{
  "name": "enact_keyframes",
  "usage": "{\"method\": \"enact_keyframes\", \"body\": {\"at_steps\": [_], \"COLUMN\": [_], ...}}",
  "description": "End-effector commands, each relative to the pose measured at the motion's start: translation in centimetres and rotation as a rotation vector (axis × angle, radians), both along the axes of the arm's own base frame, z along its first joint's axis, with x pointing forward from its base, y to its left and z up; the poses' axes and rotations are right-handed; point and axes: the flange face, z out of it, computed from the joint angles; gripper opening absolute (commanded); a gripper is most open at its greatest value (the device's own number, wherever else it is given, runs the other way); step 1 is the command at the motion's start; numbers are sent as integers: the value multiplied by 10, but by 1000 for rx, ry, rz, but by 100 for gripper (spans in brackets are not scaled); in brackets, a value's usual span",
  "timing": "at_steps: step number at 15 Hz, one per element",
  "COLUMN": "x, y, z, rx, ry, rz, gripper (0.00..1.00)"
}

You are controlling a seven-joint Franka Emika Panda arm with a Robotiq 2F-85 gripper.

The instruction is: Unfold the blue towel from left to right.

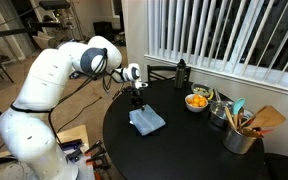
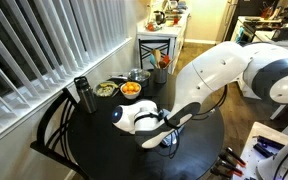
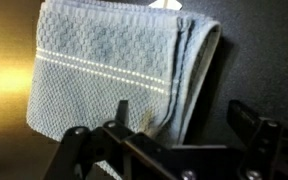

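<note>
I will next close the fingers of my gripper across the folded side of the towel, low over the towel's near edge.
The blue towel (image 1: pixel 147 121) lies folded on the round black table (image 1: pixel 184 150). In the wrist view the towel (image 3: pixel 104 70) fills the upper left, with a pale stripe across it and its folded edge (image 3: pixel 189 80) running down the right side. My gripper (image 1: pixel 137 100) hangs just above the towel's near edge. It is open: one finger sits over the towel and the other over bare table, with the folded edge between them (image 3: pixel 182 118). In an exterior view the gripper (image 2: pixel 167 135) and arm hide most of the towel.
A bowl of oranges (image 1: pixel 197 101) stands behind the towel and shows in both exterior views (image 2: pixel 130 89). A black bottle (image 1: pixel 181 72) is near the blinds. A metal utensil holder (image 1: pixel 240 135) stands at the table's edge. A black chair (image 2: pixel 54 130) is at the table.
</note>
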Motion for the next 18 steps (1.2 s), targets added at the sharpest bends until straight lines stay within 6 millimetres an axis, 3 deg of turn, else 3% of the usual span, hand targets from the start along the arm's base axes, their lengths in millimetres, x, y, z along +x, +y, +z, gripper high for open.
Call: {"method": "enact_keyframes", "body": {"at_steps": [1,12,14,18], "x": [1,7,6,6], "y": [-2,-9,-10,-14], "z": [10,17,19,23], "rx": [-16,-17,-13,4], "ry": [6,-15,-17,-20], "rz": [9,-14,-15,-23], "gripper": [75,4,0,2]}}
